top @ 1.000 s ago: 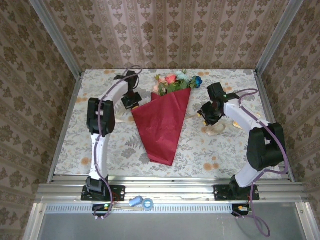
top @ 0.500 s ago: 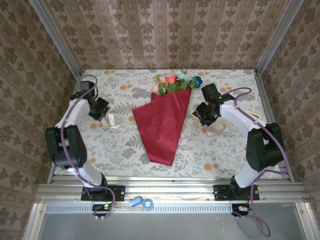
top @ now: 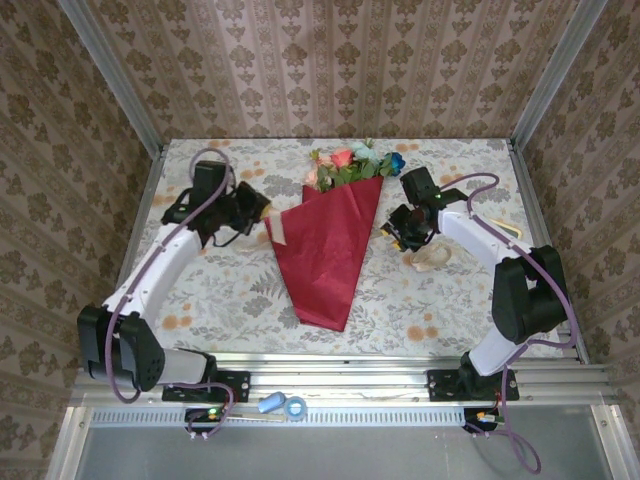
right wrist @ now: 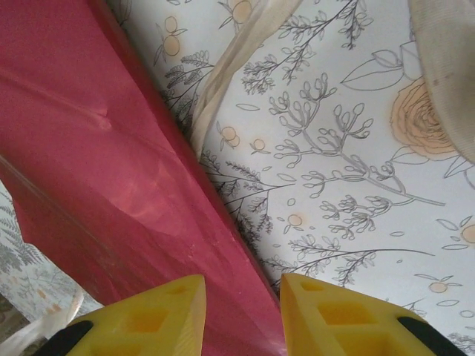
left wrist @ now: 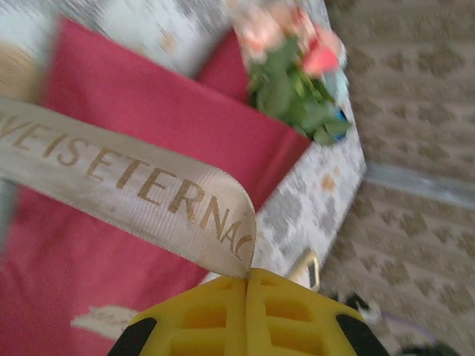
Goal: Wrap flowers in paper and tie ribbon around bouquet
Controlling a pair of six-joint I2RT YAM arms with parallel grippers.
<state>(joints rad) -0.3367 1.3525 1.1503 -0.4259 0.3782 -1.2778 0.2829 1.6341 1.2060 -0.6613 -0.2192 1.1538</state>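
Observation:
Next I will carry this end of the ribbon in my left gripper across the red paper (left wrist: 111, 104) to the cone's opposite edge (left wrist: 288, 162) and release it, since more ribbon emerges there.
The bouquet (top: 330, 250) lies in the middle of the table as a crimson paper cone, its tip toward me. The flowers (top: 350, 165) stick out of its wide far end. My left gripper (top: 262, 210) hovers at the cone's upper left edge, shut on the cream ribbon (left wrist: 133, 185) with gold lettering, which stretches across the red paper (left wrist: 111, 104). The left gripper's (left wrist: 247, 273) yellow fingers are pressed together. My right gripper (top: 395, 228) is at the cone's right edge, and the right gripper's (right wrist: 243, 285) fingers stand apart over the paper's border (right wrist: 111, 163). Ribbon (right wrist: 237, 52) emerges from beneath that border.
A loose heap of ribbon (top: 432, 258) lies on the floral tablecloth (top: 230, 290) right of the cone. A blue tape roll (top: 295, 407) and a small blue object (top: 270, 403) rest on the front rail. Patterned walls close in the sides and back.
The left arm swung out toward the left wall, then back to the cone's upper left edge, carrying the ribbon end. The right gripper shifted slightly left beside the cone.

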